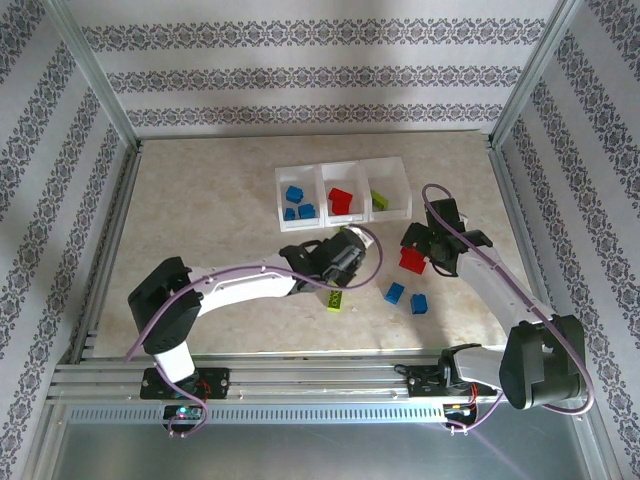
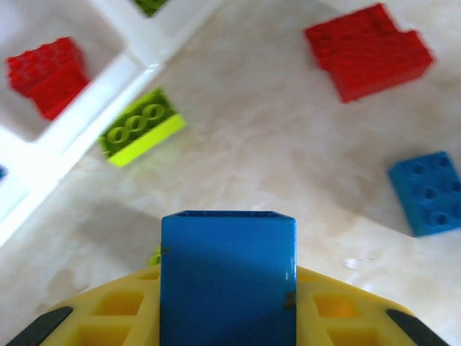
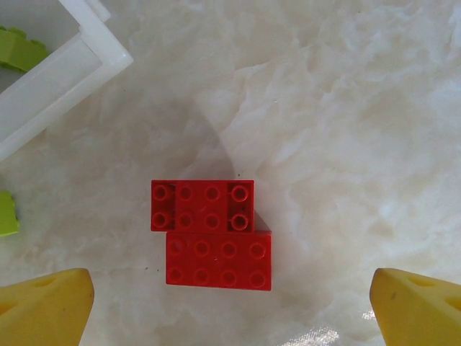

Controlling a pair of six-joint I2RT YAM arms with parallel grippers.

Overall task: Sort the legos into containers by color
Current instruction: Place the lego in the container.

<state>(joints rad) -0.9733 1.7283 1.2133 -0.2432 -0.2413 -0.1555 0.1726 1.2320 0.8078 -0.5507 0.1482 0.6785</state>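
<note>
The blue lego in my left gripper should go outward and over the bin with the blue legos, with the gripper turning, to be released among those of matching color.
My left gripper (image 2: pixel 227 317) is shut on a blue lego (image 2: pixel 227 267) and hangs above the table just in front of the white three-bin tray (image 1: pixel 318 225). From above, the left gripper (image 1: pixel 350 256) sits near the tray's front wall. My right gripper (image 3: pixel 230 317) is open, its yellow fingers (image 3: pixel 43 306) spread wide over two red legos (image 3: pixel 211 233) lying side by side and touching. In the top view the right gripper (image 1: pixel 422 248) is over those red legos (image 1: pixel 411 261). The bins hold blue (image 1: pixel 297 203), red (image 1: pixel 341 201) and lime (image 1: pixel 380 200) legos.
Two blue legos (image 1: pixel 394 292) (image 1: pixel 419 303) and a lime lego (image 1: pixel 336 300) lie loose on the table. Another lime lego (image 2: pixel 140 127) rests against the tray's front wall (image 2: pixel 94 108). The tray corner (image 3: pixel 65 79) lies to the far left of the red pair.
</note>
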